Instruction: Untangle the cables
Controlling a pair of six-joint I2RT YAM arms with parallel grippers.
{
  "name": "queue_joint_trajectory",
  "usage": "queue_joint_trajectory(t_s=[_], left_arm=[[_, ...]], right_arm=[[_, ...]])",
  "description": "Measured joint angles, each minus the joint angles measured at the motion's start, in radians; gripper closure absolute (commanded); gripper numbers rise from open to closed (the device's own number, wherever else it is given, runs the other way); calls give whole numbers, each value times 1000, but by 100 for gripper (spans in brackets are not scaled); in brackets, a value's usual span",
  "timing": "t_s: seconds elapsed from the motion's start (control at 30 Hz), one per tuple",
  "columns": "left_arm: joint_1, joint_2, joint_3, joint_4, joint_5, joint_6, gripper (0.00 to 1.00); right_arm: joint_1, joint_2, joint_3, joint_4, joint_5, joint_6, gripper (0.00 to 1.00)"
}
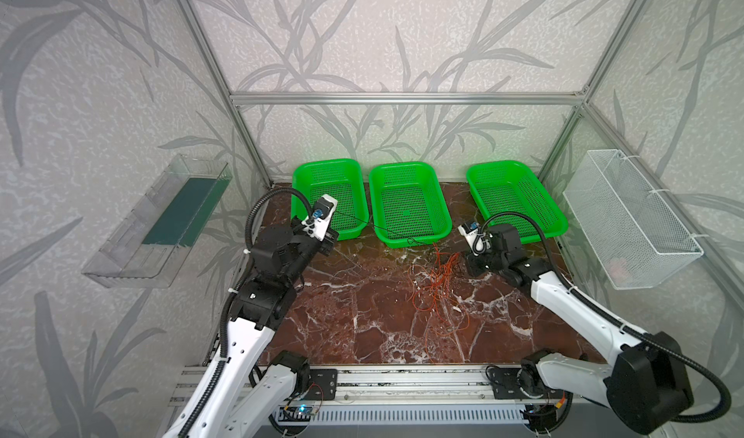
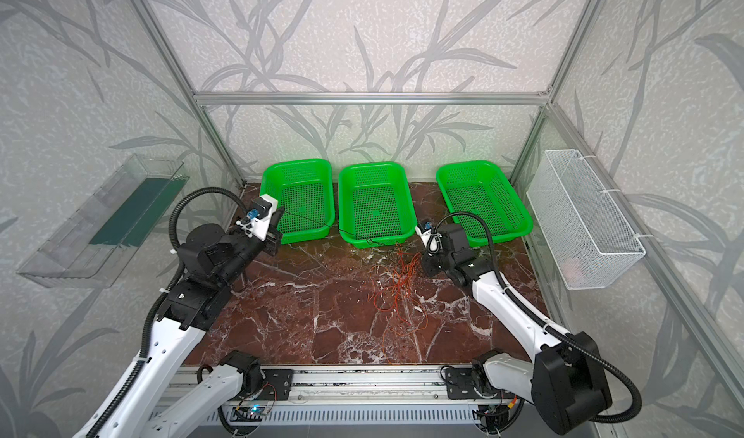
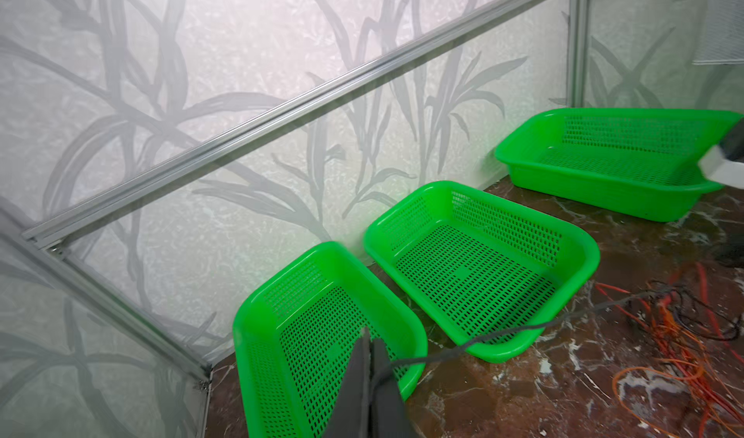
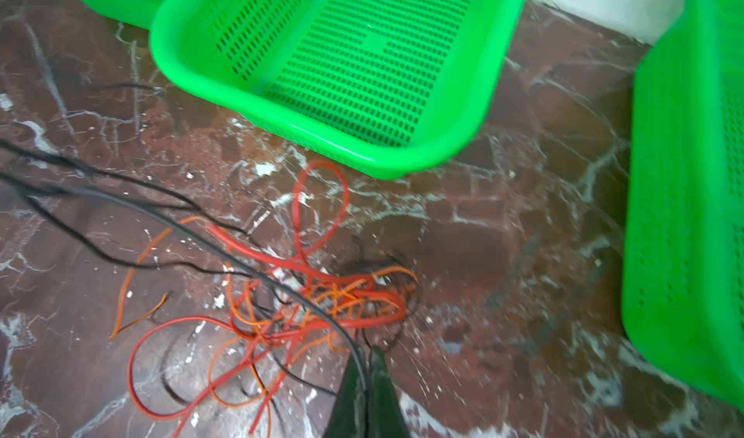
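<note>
Its black cable crosses the loops, so my right gripper will pull toward the white wire basket, then release over the bare marble [image 1: 469, 286] [image 4: 453, 352] on that side and return toward the tangle.
The cables [image 1: 439, 287] [image 2: 398, 291] lie as a loose tangle of thin orange, red and black wires on the marble table, right of centre, in both top views. One black cable [image 1: 374, 226] [image 3: 503, 335] runs taut from the tangle to my left gripper [image 3: 370, 343] [image 2: 279, 213], which is shut on it and raised over the left green basket [image 1: 322, 162]. My right gripper [image 4: 364, 355] [image 1: 463, 265] is low at the tangle's far right edge. It is shut on a black cable [image 4: 201, 230] that leads away across the red and orange loops [image 4: 314, 303].
Three green baskets stand along the back wall, with the middle one [image 1: 402, 165] and the right one [image 1: 503, 164] close behind the tangle. A white wire basket [image 1: 628, 214] hangs on the right wall. A clear tray [image 1: 161, 222] hangs on the left wall.
</note>
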Motion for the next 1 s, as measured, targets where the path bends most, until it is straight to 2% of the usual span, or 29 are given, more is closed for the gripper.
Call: queue_joint_trajectory(t_s=[0.17,0.4,0.63,0.9,0.97,1.0], left_arm=[[80,4,0,31,11,-23,100],[174,34,24,49,40,-40,100],[239,39,40,68,54,-43,100],[274,55,42,87,60,-48,100],[276,60,50,86,85,-58,100],[275,64,57,84,111,-66,100]], right_arm=[[-139,-84,-67,-54,5,17,100],[-268,-85,-71,-119,52,22,100],[-336,-77,-71,-149,131,3,100],[-354,-36,-71,-170,212,-19,99],[-358,-36,-70,-176,201,-29,86],[-358,-38,-70,-175,180,-34,75]])
